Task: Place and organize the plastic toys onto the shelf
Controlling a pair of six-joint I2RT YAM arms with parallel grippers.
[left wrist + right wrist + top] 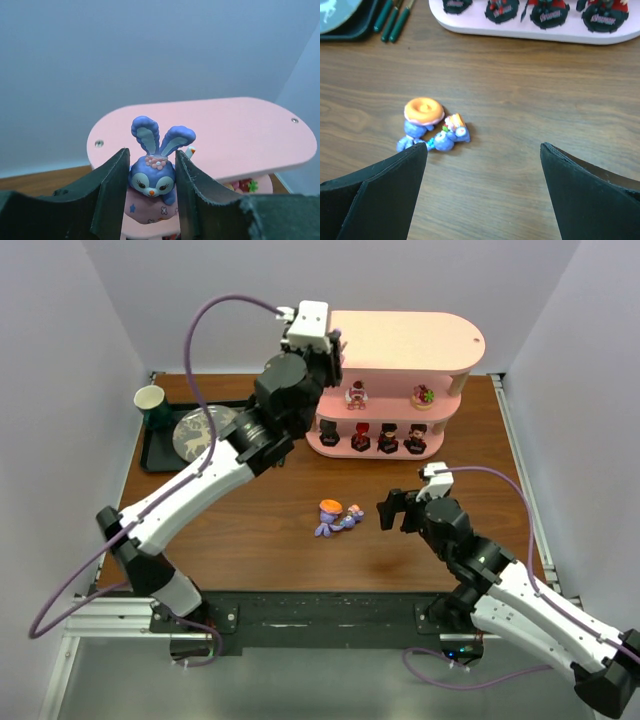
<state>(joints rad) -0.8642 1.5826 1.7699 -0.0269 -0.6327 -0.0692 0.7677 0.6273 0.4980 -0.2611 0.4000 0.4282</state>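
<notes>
The left gripper moves outward and lowers the purple-blue bunny toy onto the shelf's pale top near the shelf's tray-side end next, since that top is empty.
My left gripper (150,172) is shut on a purple-blue bunny toy (154,175) and holds it at the left end of the pink shelf (240,135), just above its pale top; in the top view this gripper (322,348) is by the shelf (420,340). Four dark black/red toys (385,437) stand on the lowest tier. Two pink/red toys (357,395) stand on the middle tier. Two more purple-blue bunny toys (338,517) lie on the table, also in the right wrist view (427,127). My right gripper (482,165) is open and empty, to their right.
A black tray (165,455) at the far left holds a green cup (152,403) and a grey plate (200,430). Dark green utensil handles (395,20) lie beside the tray. White walls close in the table on three sides.
</notes>
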